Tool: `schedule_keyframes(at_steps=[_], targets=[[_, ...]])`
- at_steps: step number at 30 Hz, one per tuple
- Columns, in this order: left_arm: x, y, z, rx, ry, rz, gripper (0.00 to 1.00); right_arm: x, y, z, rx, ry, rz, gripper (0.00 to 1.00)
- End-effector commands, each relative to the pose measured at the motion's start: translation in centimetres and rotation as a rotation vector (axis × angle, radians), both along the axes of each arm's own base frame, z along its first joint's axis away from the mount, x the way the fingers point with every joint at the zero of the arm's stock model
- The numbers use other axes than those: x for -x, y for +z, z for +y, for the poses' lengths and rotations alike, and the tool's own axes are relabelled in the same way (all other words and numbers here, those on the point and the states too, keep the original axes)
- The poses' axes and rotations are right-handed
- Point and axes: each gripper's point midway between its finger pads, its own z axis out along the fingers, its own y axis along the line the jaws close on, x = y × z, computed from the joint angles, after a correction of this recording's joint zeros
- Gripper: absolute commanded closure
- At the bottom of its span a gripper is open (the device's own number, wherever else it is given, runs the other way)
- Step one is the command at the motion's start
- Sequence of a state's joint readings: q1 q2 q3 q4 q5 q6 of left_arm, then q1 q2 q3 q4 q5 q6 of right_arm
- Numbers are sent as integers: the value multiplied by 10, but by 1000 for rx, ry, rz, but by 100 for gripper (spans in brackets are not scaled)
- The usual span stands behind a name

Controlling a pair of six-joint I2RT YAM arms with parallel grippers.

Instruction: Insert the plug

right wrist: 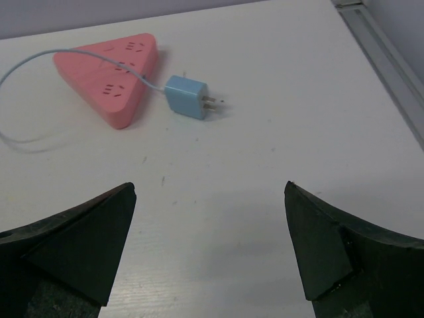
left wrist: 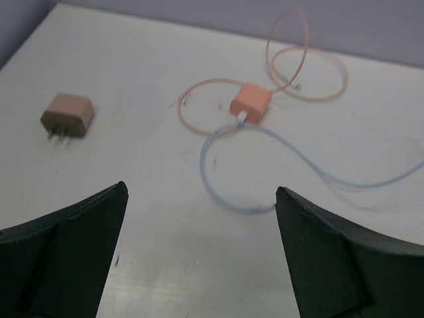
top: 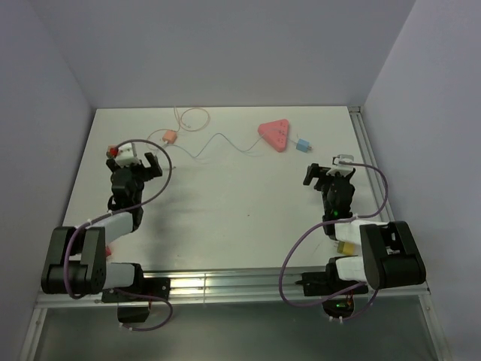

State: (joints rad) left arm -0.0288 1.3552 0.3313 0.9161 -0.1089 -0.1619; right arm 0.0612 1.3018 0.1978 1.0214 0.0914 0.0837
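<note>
A red block lies below and back toward the base, so my left gripper will next draw back its open fingers, turn them and lower them around it.
The light-blue plug lies on the white table just right of the pink triangular socket strip, prongs pointing away from it. In the right wrist view the plug lies beside the strip, apart from it. My right gripper is open and empty, a short way nearer than the plug; its jaws frame bare table. My left gripper is open and empty at the far left.
An orange-red block with looped thin orange cable lies ahead of the left gripper. A thin pale-blue cable runs from it toward the strip. A brown two-prong adapter lies to the left. A metal rail edges the table's right side.
</note>
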Motion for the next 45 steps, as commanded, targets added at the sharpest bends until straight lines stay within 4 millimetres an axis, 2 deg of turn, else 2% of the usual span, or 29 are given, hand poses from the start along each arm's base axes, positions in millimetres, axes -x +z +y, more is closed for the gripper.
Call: schedule_keyframes(at_steps=[1,2,3,4,5,6,7,8,9,10,11,12,13,16,17,18,24,25,27,28,30,32,33,34,35,36,39,42,45], targets=[[-11,56,-11,17,4,-64,1,-12,45,-27,7,-180,-96,0],[-11,65,-20,38,-11,-80,1,-15,49,-22,4,-180,-82,0],[-12,73,-22,72,-7,-90,1,-13,37,-17,14,-169,13,0],[-14,79,-23,118,8,-87,0,-17,40,-13,17,-160,32,0],[-21,89,-19,210,68,-75,0,-25,55,-11,4,-169,24,0],[-24,88,-14,265,125,-47,1,-19,34,-8,-70,-209,129,0],[-26,85,-5,323,207,-17,0,-32,57,-8,-131,-253,133,0],[-29,75,4,427,346,75,1,-32,50,-6,-148,-261,207,0],[-33,77,6,453,386,104,1,-32,38,4,-138,-208,293,0],[-45,99,3,496,389,88,0,-45,38,14,-126,-145,331,0],[-48,84,-2,492,385,164,0,-46,31,36,-158,-28,382,0],[-46,74,-1,490,406,218,0,-47,22,45,-177,17,421,0],[-49,76,-4,522,414,234,0,-50,29,53,-208,58,416,0],[-48,44,-22,595,296,423,0,-48,46,69,-319,111,368,0],[-46,41,-14,619,276,433,1,-47,51,73,-348,119,361,0],[-42,41,-31,654,172,454,1,-42,59,82,-376,163,359,0],[4,85,-13,677,146,263,0,-23,83,108,-320,267,334,0],[13,100,-1,657,196,225,1,-21,86,111,-317,274,333,0],[37,92,22,668,338,251,1,-16,91,125,-339,331,328,0],[51,97,40,706,463,202,1,-12,86,131,-366,358,337,0],[76,88,55,702,562,232,0,-7,85,149,-445,455,357,0],[97,96,75,662,671,209,9,-2,84,159,-468,513,394,0],[118,81,78,648,746,295,11,0,81,159,-468,511,415,0],[127,82,81,670,813,315,11,1,82,163,-462,511,424,0],[156,67,89,617,936,406,11,2,80,159,-444,481,433,0],[166,70,94,624,1005,415,10,6,80,160,-435,481,445,0],[192,51,105,537,1154,516,2,17,91,164,-434,517,431,0],[213,33,104,523,1266,617,2,25,108,165,-435,538,413,0],[228,30,109,497,1381,662,5,33,123,162,-416,545,378,0]])
